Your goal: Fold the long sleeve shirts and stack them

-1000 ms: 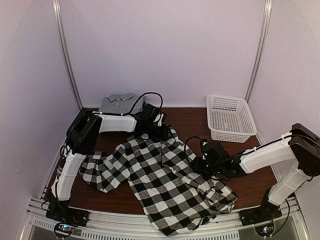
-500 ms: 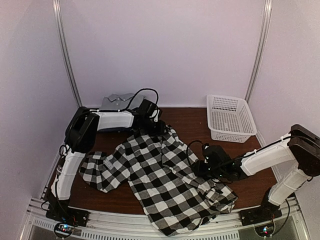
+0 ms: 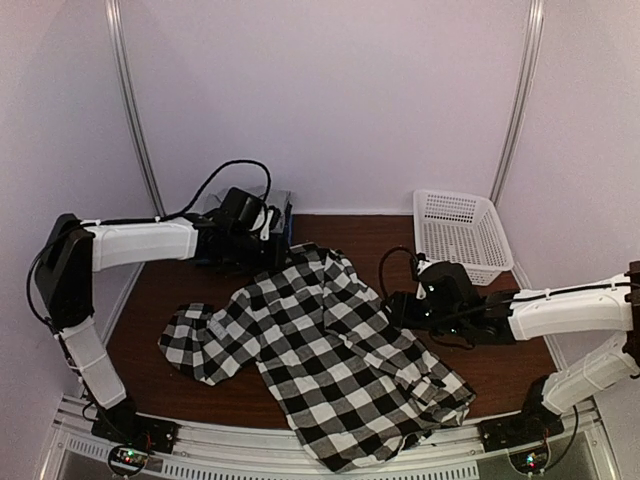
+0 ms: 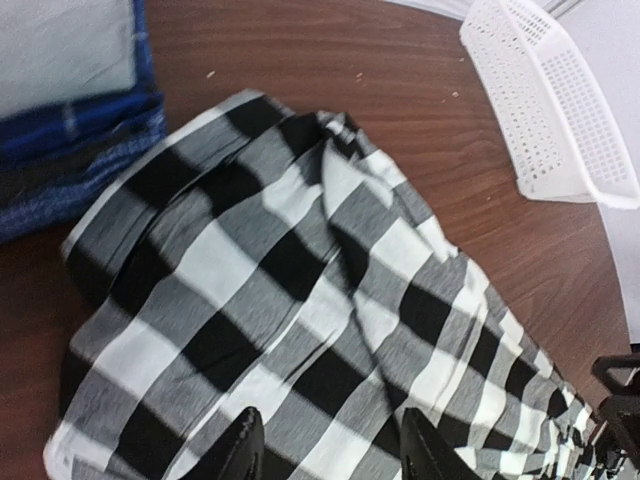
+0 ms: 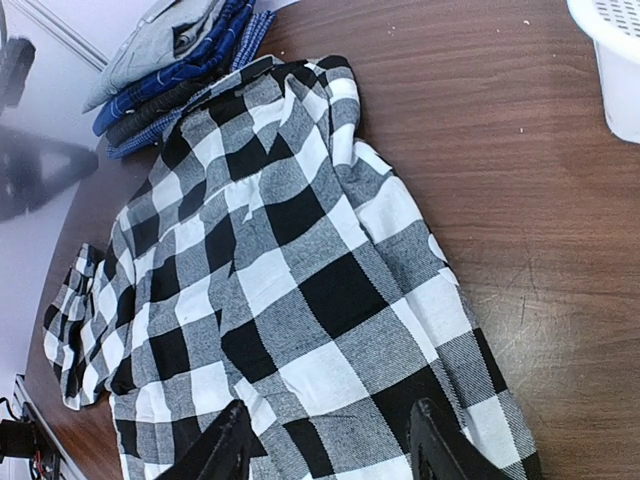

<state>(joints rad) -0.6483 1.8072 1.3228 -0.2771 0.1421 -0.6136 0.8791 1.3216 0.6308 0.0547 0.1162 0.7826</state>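
My left gripper will next move back and down onto the cuff of the bunched sleeve, because the cuff is below the gripper and to its left in the top view.
A large black-and-white check shirt [image 3: 320, 360] lies spread and rumpled across the brown table [image 3: 380, 240]. Its collar end points to the back and one sleeve [image 3: 190, 340] is bunched at the left. My left gripper [image 3: 272, 258] hovers open over the collar end, its fingertips [image 4: 245, 430] apart above the cloth [image 4: 280, 260] with nothing between them. At the shirt's right edge my right gripper [image 3: 390, 308] is open above the check cloth [image 5: 300, 260] and holds nothing. Folded shirts form a stack [image 4: 70, 140] at the back left, grey on top of blue ones [image 5: 180, 60].
A white lattice basket [image 3: 460, 235] stands at the back right, also visible in the wrist views [image 4: 550, 100] [image 5: 615, 60]. White walls with metal uprights close in the back and sides. The shirt's hem hangs over the table's near edge [image 3: 350, 455].
The left arm has swung out to the left and drawn its gripper back from the collar toward the stack. The right gripper has opened wider and shifted slightly toward the back.
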